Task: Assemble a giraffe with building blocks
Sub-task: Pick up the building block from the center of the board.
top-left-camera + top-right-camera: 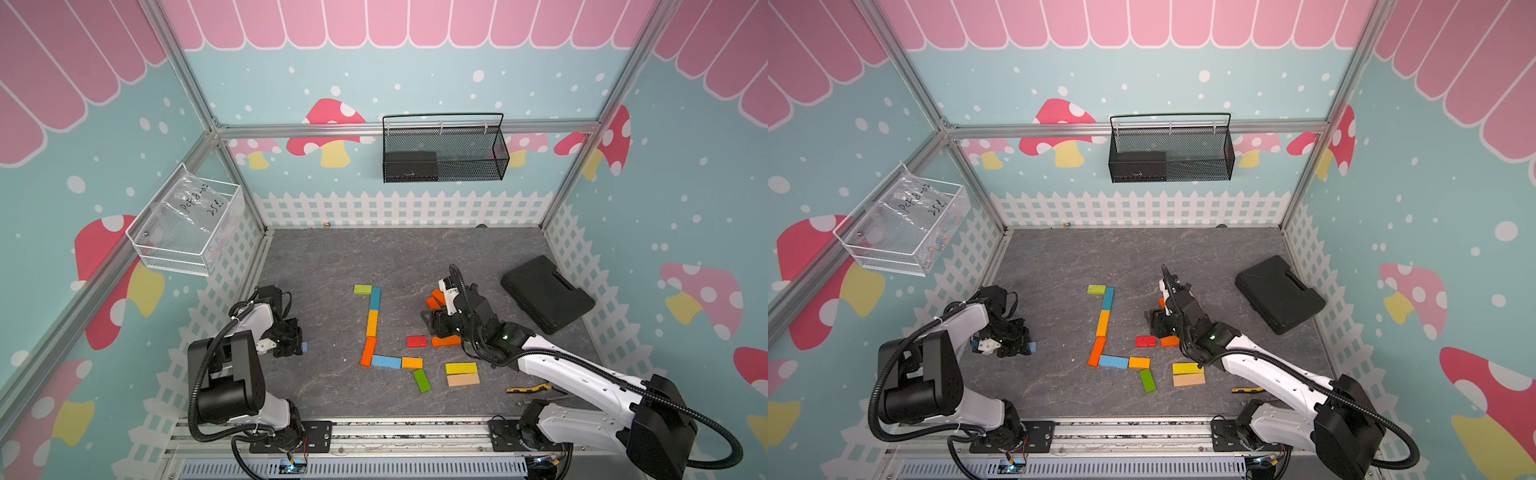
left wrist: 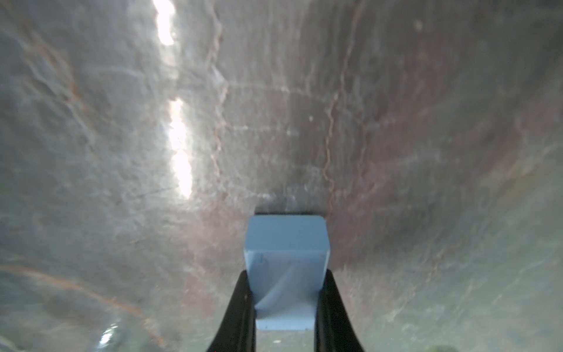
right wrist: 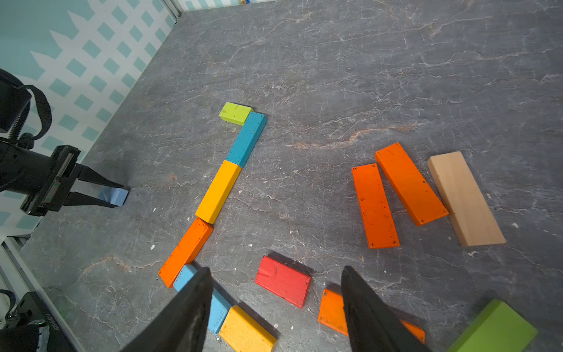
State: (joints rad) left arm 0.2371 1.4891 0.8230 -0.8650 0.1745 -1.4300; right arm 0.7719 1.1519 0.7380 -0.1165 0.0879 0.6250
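The light blue block lacks a leg like the green one, so my left gripper should rise, swing across to the floor by the light blue block's near edge (image 1: 378, 377), lower and release.
Building blocks lie flat on the grey floor in both top views. A bent chain runs from a lime block (image 1: 363, 289) through blue (image 1: 375, 298), yellow (image 1: 372, 323), orange (image 1: 368, 351), light blue (image 1: 386, 361) and yellow (image 1: 412, 363) ones, with a green one (image 1: 422, 380) beside its end. My left gripper (image 2: 285, 292) is shut on a pale blue block (image 2: 286, 262) low over the floor at the left. My right gripper (image 3: 275, 269) hangs open above a red block (image 3: 283, 282) and an orange block (image 3: 332, 311). Two orange blocks (image 3: 374, 207) and a tan one (image 3: 466, 198) lie beyond it.
A black plastic case (image 1: 546, 293) sits at the right. A yellow and black utility knife lies by the right arm's base. A yellow block (image 1: 461, 368) and a tan block (image 1: 463, 379) lie near the front. A black mesh basket (image 1: 442, 149) and a white wire basket (image 1: 187, 224) hang on the walls.
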